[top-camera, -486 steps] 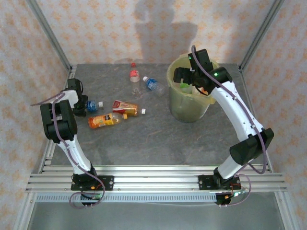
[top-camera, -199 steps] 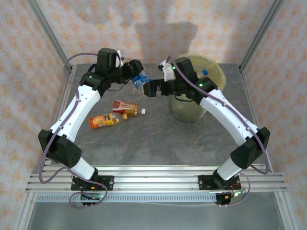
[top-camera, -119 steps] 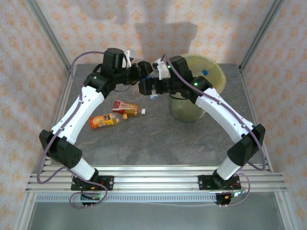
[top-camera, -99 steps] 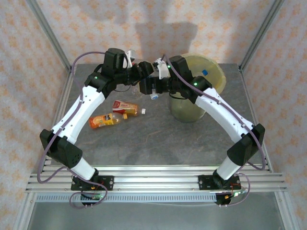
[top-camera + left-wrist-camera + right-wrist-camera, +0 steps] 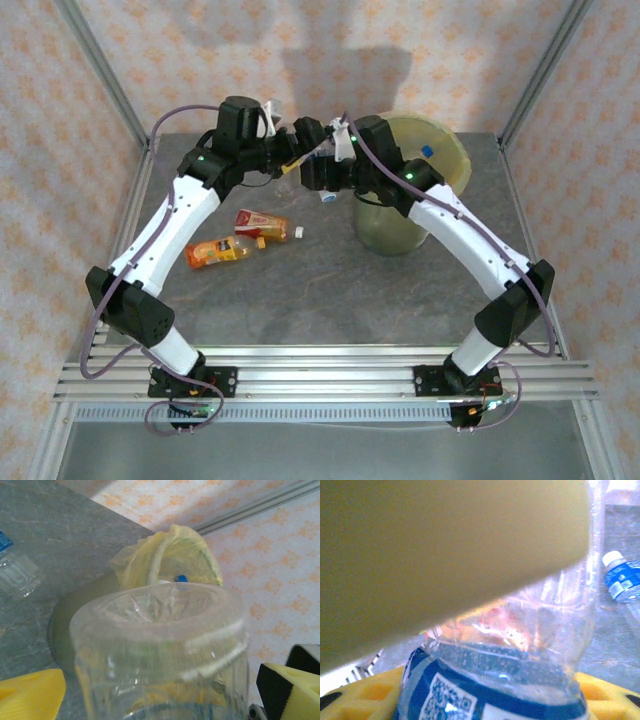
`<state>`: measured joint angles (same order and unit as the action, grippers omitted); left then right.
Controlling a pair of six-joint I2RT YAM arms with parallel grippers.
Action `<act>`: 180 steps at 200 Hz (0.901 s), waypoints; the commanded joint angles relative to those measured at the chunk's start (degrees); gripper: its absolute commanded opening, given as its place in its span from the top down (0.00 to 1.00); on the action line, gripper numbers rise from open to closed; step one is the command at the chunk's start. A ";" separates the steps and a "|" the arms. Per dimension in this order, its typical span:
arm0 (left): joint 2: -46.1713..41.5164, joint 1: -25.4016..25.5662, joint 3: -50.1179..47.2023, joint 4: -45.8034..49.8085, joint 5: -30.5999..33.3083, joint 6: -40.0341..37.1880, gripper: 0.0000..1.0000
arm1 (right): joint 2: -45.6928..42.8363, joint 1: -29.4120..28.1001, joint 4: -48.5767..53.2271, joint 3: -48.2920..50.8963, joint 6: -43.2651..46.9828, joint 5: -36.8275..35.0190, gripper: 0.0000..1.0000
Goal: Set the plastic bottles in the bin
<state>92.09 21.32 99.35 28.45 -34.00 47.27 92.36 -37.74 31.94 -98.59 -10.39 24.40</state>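
Only my right gripper's fingers hold the clear bottle, so they should carry it away from the left gripper and over the bin's opening (image 5: 432, 158) to release it.
Both grippers meet above the table just left of the bin (image 5: 408, 222), a round yellow-green basket with a yellowish liner (image 5: 165, 550). Between them hangs a clear plastic bottle with a blue label (image 5: 495, 690); its cap end (image 5: 326, 196) pokes out below. My right gripper (image 5: 314, 178) (image 5: 490, 700) is shut on the bottle, whose wall looks squeezed between the yellow pads. The left gripper (image 5: 300, 140) (image 5: 160, 690) is open: its yellow fingers (image 5: 30, 692) stand a little off the bottle's clear base (image 5: 160, 630) on both sides.
An orange bottle (image 5: 218, 250) and a red-labelled bottle (image 5: 262, 224) with a white cap (image 5: 298, 232) lie on the table's left half. Another blue-labelled bottle (image 5: 622, 575) lies on the table below the grippers. A clear bottle (image 5: 15, 572) lies near the bin's foot.
The left arm carried the bottle toward the right arm and the grippers met. The left jaws have spread off the bottle while the right jaws have closed on it.
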 commanded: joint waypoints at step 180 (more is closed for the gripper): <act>-22.51 -6.42 -17.69 -0.28 27.11 -8.77 0.00 | -0.91 18.21 27.61 -10.73 0.61 -35.57 0.57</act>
<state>70.17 15.57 82.15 27.18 -9.50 40.18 88.42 -20.05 55.57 -107.79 -10.44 -5.74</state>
